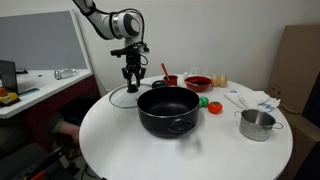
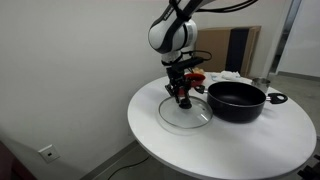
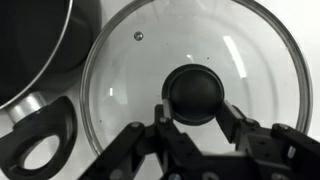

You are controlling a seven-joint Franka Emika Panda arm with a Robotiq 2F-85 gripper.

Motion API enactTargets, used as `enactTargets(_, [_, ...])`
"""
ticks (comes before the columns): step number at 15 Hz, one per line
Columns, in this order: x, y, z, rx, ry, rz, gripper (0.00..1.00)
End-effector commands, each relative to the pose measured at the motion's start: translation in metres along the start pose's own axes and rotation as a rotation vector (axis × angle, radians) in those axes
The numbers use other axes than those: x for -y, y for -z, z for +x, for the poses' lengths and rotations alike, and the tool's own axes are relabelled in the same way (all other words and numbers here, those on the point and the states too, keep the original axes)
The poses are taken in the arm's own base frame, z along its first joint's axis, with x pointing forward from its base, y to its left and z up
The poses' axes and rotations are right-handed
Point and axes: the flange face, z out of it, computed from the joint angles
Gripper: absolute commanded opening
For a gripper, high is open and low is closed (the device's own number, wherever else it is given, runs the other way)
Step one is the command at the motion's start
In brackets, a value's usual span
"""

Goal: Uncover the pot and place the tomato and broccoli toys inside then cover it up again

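The gripper should next bring the glass lid [image 1: 122, 98] down onto the bare tabletop beside the black pot and let go of the knob, because that spot is just below it.
The black pot [image 1: 168, 112] [image 2: 237, 101] stands uncovered in the middle of the round white table, and its inside looks dark and bare. Its glass lid [image 1: 122, 98] [image 2: 186, 114] [image 3: 150, 70] lies flat beside it, at or just above the tabletop. My gripper [image 1: 132, 82] [image 2: 182, 99] [image 3: 196, 108] comes down from above and is shut on the lid's dark knob [image 3: 195, 92]. The green broccoli [image 1: 203, 101] and the red-orange tomato [image 1: 214, 108] lie on the table just behind the pot. The wrist view shows the pot's rim and one side handle [image 3: 40, 145] at the left.
A small steel pot [image 1: 257, 124] stands near the table's edge beside the black pot. A red bowl [image 1: 198, 84] and other small items sit at the back of the table [image 1: 120, 140]. A desk [image 1: 30, 95] stands off to the side.
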Motion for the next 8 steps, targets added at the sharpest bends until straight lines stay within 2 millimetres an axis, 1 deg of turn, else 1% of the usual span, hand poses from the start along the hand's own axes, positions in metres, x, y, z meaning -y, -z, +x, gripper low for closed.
enactTargets(1, [-0.012,-0.011,-0.002,0.004,0.028,-0.012,0.23])
enactTargets(5, [-0.016,-0.034,-0.004,0.026,0.037,-0.007,0.23])
enactTargets(6, [-0.029,-0.041,-0.001,0.031,0.042,-0.009,0.23])
enactTargets(7, [-0.034,-0.046,0.0,0.035,0.051,-0.008,0.23])
enactTargets(8, [-0.031,-0.047,-0.002,0.038,0.056,-0.01,0.23])
